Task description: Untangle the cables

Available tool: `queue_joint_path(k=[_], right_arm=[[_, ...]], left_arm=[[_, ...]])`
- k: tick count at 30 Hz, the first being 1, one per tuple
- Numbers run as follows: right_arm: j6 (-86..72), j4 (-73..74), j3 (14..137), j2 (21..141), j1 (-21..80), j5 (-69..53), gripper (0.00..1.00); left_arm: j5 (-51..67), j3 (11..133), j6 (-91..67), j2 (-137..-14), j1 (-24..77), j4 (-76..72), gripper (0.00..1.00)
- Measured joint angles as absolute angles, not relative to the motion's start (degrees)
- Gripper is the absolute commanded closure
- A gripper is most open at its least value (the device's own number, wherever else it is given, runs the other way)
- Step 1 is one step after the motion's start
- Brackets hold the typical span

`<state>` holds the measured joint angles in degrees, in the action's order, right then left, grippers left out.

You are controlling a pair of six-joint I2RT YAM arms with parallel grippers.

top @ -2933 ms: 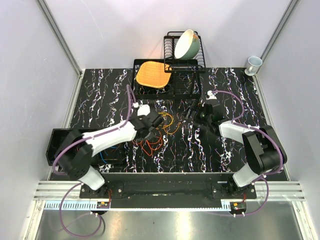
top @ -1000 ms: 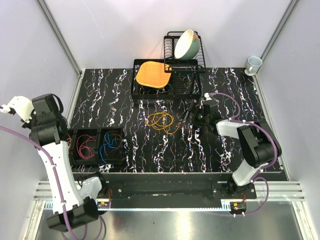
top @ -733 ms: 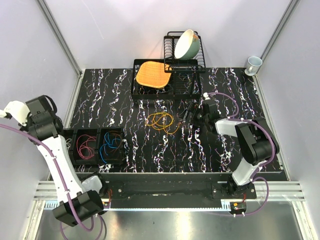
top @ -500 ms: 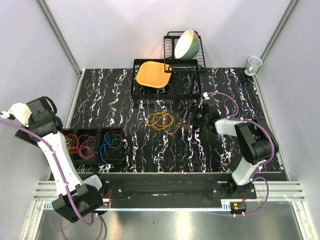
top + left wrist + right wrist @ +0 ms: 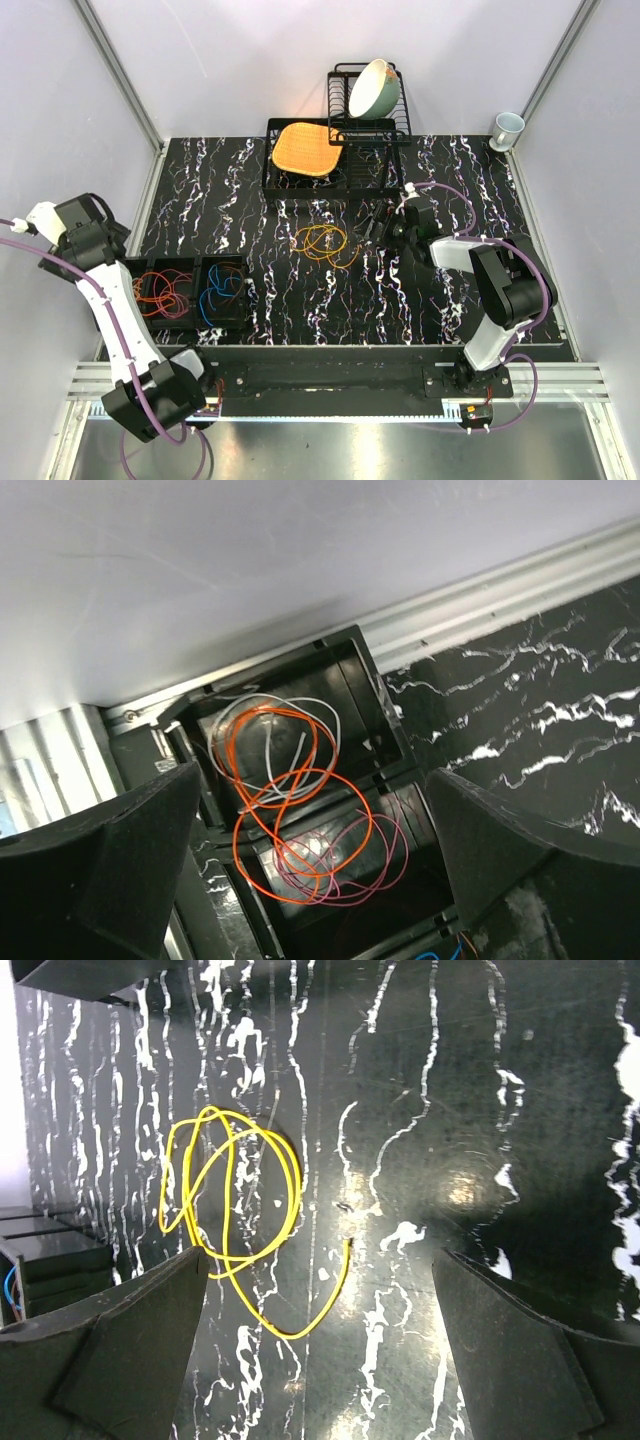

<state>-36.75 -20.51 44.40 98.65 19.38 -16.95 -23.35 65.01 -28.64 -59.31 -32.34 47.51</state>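
My right gripper moves to the left in the top view next and lowers onto the yellow coil's closest side (image 5: pixel 344 239) (image 5: pixel 295 1179), because pieces of the cable run together there.
A loose yellow cable coil (image 5: pixel 322 241) lies mid-table; the right wrist view shows the coil (image 5: pixel 236 1200) just ahead of my right gripper (image 5: pixel 320 1360), which is open and empty. In the top view the right gripper (image 5: pixel 372 228) sits just right of the coil. My left gripper (image 5: pixel 103 246) hangs open above the black divided bin (image 5: pixel 186 262) at the left edge. In the left wrist view an orange cable (image 5: pixel 262 780) lies below the left gripper (image 5: pixel 315 875), draped across the bin's divider over a white cable (image 5: pixel 272 712) and a purple cable (image 5: pixel 372 872). Blue cables (image 5: pixel 221 290) fill the neighbouring compartment.
A black dish rack (image 5: pixel 385 130) holding a pale bowl (image 5: pixel 374 88) stands at the back, with an orange woven mat (image 5: pixel 305 147) on a tray beside it. A cup (image 5: pixel 507 127) sits in the back right corner. A wall and metal rail run close along the bin's left side.
My left gripper opened over the bin and the orange cable dropped in, landing across the divider. The left arm had swung over from mid-table to the bin. The right arm barely moved.
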Motion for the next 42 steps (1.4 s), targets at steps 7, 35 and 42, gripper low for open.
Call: queue_joint_path(k=[7,35,42], right_arm=[[-35.9,-21.2,44.5,98.7,20.0,-18.1,0.0],[-21.3,19.9,86.2,121.5,38.3,10.5,0.73],[-20.3,24.8,89.8,123.4,38.2,12.8,1.0]], left_arm=[[-17.9,62.9,-27.9,-58.1,-32.3,46.1,0.01],[-12.2,61.3,-26.8,-54.5,-32.3,43.9,0.01],[-11.3,61.3,-26.7,-54.0,-32.3,43.6,0.01]])
